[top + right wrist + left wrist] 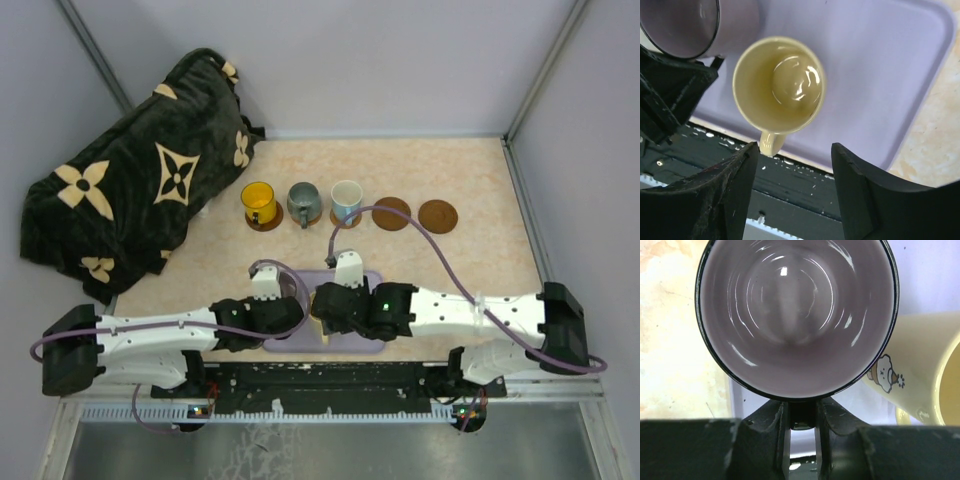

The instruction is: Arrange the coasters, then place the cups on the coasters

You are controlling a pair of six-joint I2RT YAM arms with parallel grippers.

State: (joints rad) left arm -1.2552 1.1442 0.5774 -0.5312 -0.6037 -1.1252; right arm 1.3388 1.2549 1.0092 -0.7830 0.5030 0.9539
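Observation:
My left gripper needs to move slightly back next, away from the cream cup and toward the tray's side edge (pixel 742 390), and then open.
My left gripper (pixel 802 415) is shut on the dark handle of the mauve-grey cup (pixel 797 315), whose wide mouth fills the left wrist view over the lavender tray (pixel 930 275). The cream cup (pixel 779 85) stands upright on the tray (pixel 880 75) beside it. My right gripper (pixel 794 150) is open just in front of that cup, its left finger (pixel 742 175) next to the cup's handle (pixel 771 142). In the top view the yellow (pixel 258 202), grey-green (pixel 303 203) and white (pixel 346 200) cups each sit on a coaster, and two coasters (pixel 391 213) (pixel 437 215) lie bare to their right.
A dark blanket with cream flower shapes (pixel 140 190) is heaped at the back left. Both arms crowd over the tray (pixel 355 345) at the near edge. The black base rail (pixel 805 190) runs right in front of the tray. Walls close in the table's back and sides.

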